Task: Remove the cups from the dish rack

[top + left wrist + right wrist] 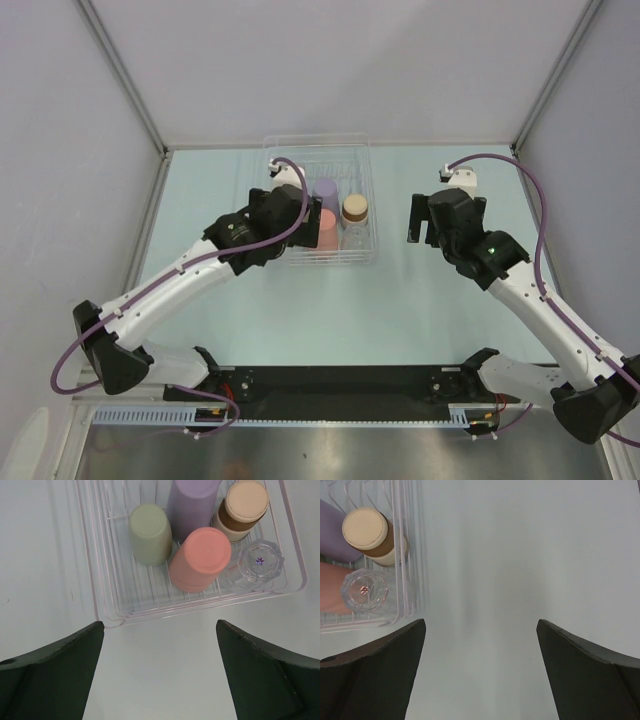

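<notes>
My fingers are above the salmon-pink cup's upper end (328, 222) (207, 548), which is down and to the right in the top view, so my left gripper should move down and to that side onto it.
The clear ribbed dish rack (371, 200) stands at the table's far middle. In it are a lavender cup (325, 191), a salmon-pink cup (325, 231), a cup with a tan cork-like top (355, 208) and a clear faceted glass (356, 237). The left wrist view shows the pale green cup (150, 533), lavender cup (192, 502), salmon cup (200, 557), cork-topped cup (245, 504) and the rack's near rim (200, 611). My left gripper (160, 625) is open and empty, above the rack's near-left side (283, 205). My right gripper (480, 622) (428, 235) is open and empty, right of the rack.
Grey walls enclose the pale table (240, 300) on the left, back and right. The right wrist view shows the rack's right wall (411, 555), the cork-topped cup (366, 529) and the clear glass (364, 590), with bare table beside them.
</notes>
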Available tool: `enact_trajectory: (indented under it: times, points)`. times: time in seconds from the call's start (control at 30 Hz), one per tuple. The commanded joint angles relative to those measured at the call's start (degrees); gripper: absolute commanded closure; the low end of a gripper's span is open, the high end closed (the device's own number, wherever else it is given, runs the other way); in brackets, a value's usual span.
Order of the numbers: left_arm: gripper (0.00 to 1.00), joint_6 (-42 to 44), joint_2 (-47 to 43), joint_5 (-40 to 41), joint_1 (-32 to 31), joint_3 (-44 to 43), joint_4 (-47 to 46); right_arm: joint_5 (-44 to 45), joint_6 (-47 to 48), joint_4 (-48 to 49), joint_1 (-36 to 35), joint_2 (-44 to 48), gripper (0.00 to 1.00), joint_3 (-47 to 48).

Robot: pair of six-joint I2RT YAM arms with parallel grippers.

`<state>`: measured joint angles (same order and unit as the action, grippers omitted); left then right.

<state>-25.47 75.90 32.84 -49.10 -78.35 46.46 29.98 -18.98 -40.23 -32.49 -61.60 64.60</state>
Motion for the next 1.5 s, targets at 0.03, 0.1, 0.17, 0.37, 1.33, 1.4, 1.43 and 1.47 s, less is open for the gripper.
enact_trajectory:
  times: [0.03,0.1,0.17,0.37,1.33,1.4,1.43,1.47]
  points:
    - [0.00,0.2,-0.4,1.5,0.1,-3.3,-2.6,2.6,0.4,0.7,-0.3,0.4,0.00,1.6]
    - [0.00,0.6,0.0,1.6,0.1,-3.8,-3.0,3.5,0.9,1.1,-0.3,1.0,0.01,0.8]
    - [0.00,1.0,1.3,1.4,0.1,-4.3,-2.7,4.6,-0.3,1.9,-0.4,2.1,0.00,0.0]
    - [0.00,0.3,4.8,-0.1,0.9,-5.7,-2.7,0.4,0.9,0.2,-0.3,2.3,0.00,2.0]
    - [0.00,-1.4,30.7,-8.9,6.2,-21.9,-1.2,1.8,-0.8,-2.4,-0.3,2.8,0.00,1.3]
    - [0.00,-1.9,30.8,-9.2,6.2,-21.5,-0.9,1.7,-0.9,-2.6,-0.4,2.9,0.00,1.1]
    - [0.00,-1.9,31.1,-9.2,6.3,-21.3,-0.9,1.7,-1.0,-2.5,-0.4,3.0,0.00,0.9]
    - [0.00,-1.9,31.2,-9.3,6.2,-21.1,-0.9,1.6,-1.0,-2.3,-0.3,3.1,0.00,0.5]
